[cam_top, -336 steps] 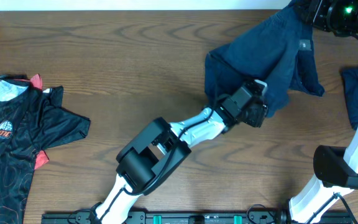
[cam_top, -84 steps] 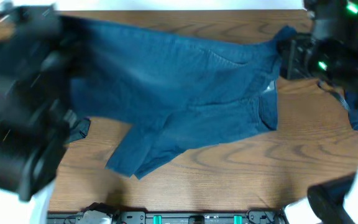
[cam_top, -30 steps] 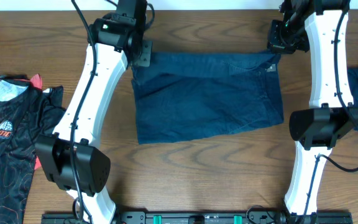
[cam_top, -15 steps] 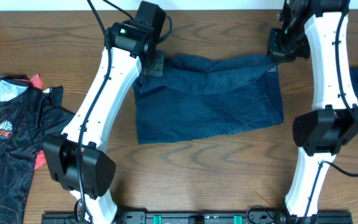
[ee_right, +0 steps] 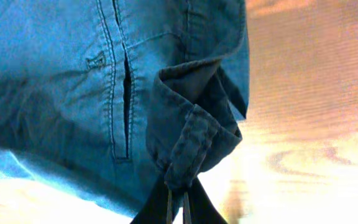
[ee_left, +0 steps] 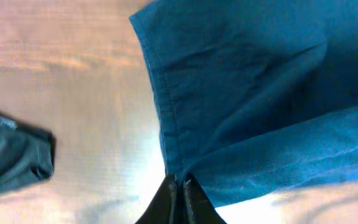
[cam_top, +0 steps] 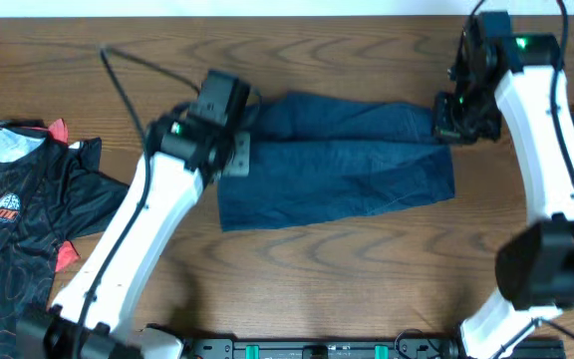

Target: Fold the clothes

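My right gripper holds the pinched corner and needs to pull it back, then lower it and let go at the garment's still uncovered near corner (cam_top: 443, 187), which is below the gripper and back from it.
One of the clothes, a plain navy-blue garment (cam_top: 347, 170), lies spread across the middle of the table, its far edge lifted and rolled toward the front. My left gripper (cam_top: 235, 155) is shut on its far-left corner; in the left wrist view the tips (ee_left: 180, 186) pinch the hem of the blue cloth (ee_left: 260, 93). My right gripper (cam_top: 448, 122) is shut on the far-right corner; in the right wrist view it (ee_right: 178, 194) clamps a bunched, stitched edge of the fabric (ee_right: 55, 93).
A black shirt with orange print (cam_top: 18, 219) lies at the left edge of the table; a dark corner of it (ee_left: 11, 155) shows in the left wrist view. Bare wood lies in front of the garment. A rail (cam_top: 307, 349) runs along the near edge.
Both grippers have moved from the far side toward the front, pulling the garment's far edge up and over the rest of it. The left, open earlier, has shut on its corner; the right has stayed shut.
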